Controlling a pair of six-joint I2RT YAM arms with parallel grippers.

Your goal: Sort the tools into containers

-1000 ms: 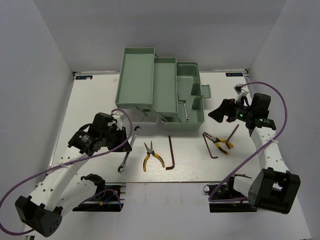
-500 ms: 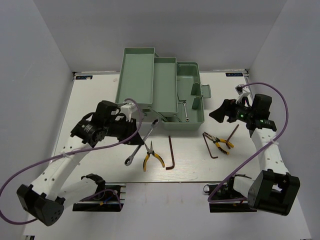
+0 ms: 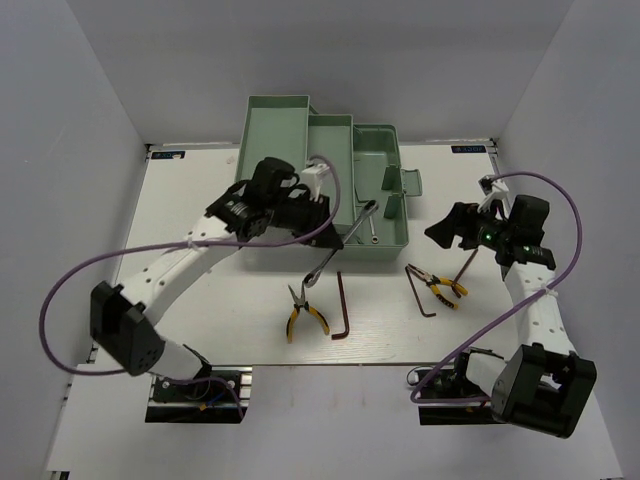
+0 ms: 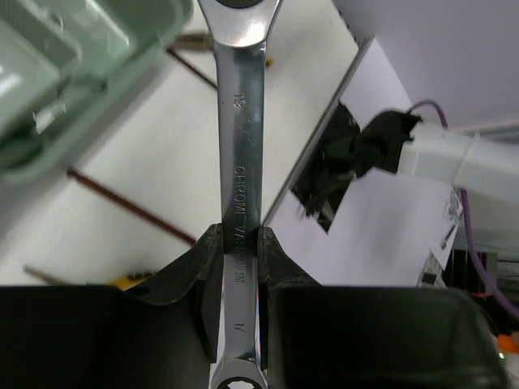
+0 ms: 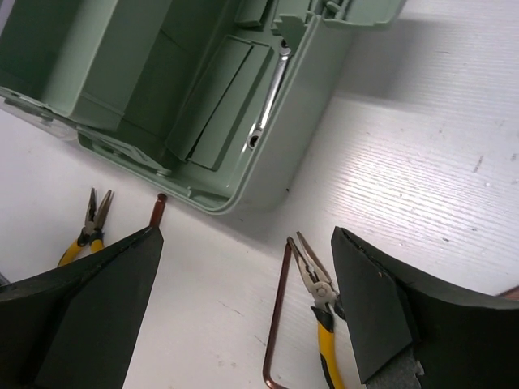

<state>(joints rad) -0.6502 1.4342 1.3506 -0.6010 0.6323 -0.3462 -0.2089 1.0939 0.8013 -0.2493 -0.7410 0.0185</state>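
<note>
My left gripper will next carry my wrench outward, turn it along the bin, lower and release it, because the open bin already holding a wrench (image 3: 369,188) lies outward.
My left gripper (image 3: 333,232) (image 4: 239,243) is shut on a silver wrench (image 3: 322,265) (image 4: 239,121), which hangs tilted above the table at the front of the mint-green toolbox (image 3: 396,175) (image 4: 65,65). The wrench's upper end reaches over the toolbox's open bin. A second wrench (image 3: 371,225) (image 5: 270,97) lies inside that bin. On the table lie two yellow-handled pliers (image 3: 303,312) (image 3: 441,286) (image 5: 322,301) and brown hex keys (image 3: 341,305) (image 3: 420,292) (image 5: 278,316). My right gripper (image 3: 440,232) (image 5: 243,316) hovers open above the right pliers, holding nothing.
The toolbox's two cantilever trays (image 3: 270,150) (image 3: 330,170) stand swung open to the back left. Another thin brown key (image 3: 466,265) lies under the right arm. White walls close in the table on three sides.
My left gripper has carried the wrench up off the table, to the right and toward the toolbox. The right arm has shifted only slightly.
</note>
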